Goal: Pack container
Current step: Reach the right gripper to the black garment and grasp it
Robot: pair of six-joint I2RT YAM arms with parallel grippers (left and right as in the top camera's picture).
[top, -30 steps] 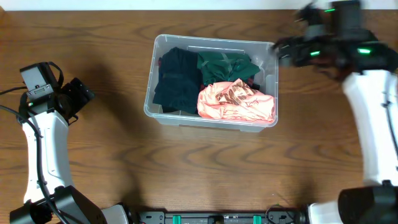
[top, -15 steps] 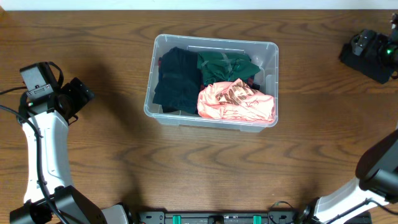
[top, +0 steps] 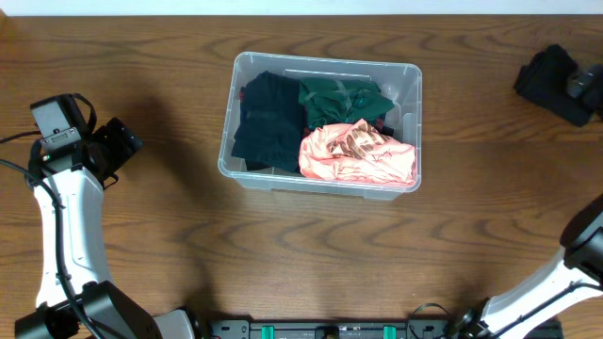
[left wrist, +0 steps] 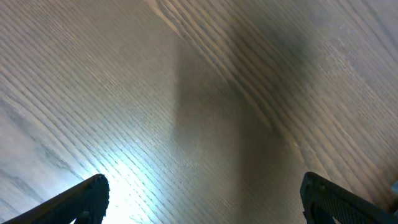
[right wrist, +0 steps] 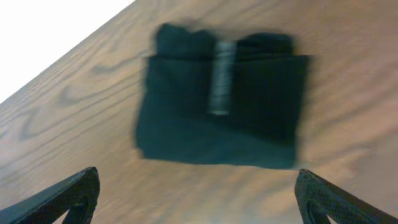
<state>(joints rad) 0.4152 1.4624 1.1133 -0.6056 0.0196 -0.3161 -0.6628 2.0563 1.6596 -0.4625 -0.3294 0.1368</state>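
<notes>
My right gripper's fingers move down and over onto the dark folded garment's near corner [top: 582, 121] [right wrist: 289, 160] next, below the gripper and toward the right in the wrist view.
The clear plastic container [top: 410, 75] stands at the table's middle. It holds a dark navy garment [top: 267, 122], a green one [top: 337, 97] and a pink one [top: 358, 155]. A dark folded garment [top: 551, 83] with a grey label lies on the table at the far right. It also shows in the right wrist view [right wrist: 186, 118], just ahead of my right gripper [right wrist: 198, 179], which is open and empty. My left gripper [top: 125, 141] is far left of the container. In the left wrist view it [left wrist: 204, 182] is open and empty over bare wood.
The table's far edge [top: 301, 11] runs just behind the container and the dark garment. Part of my right arm [top: 586, 240] shows at the right edge of the overhead view.
My right arm has swung from the container's right rim out to the far right, near the dark folded garment. The left arm has not moved.
</notes>
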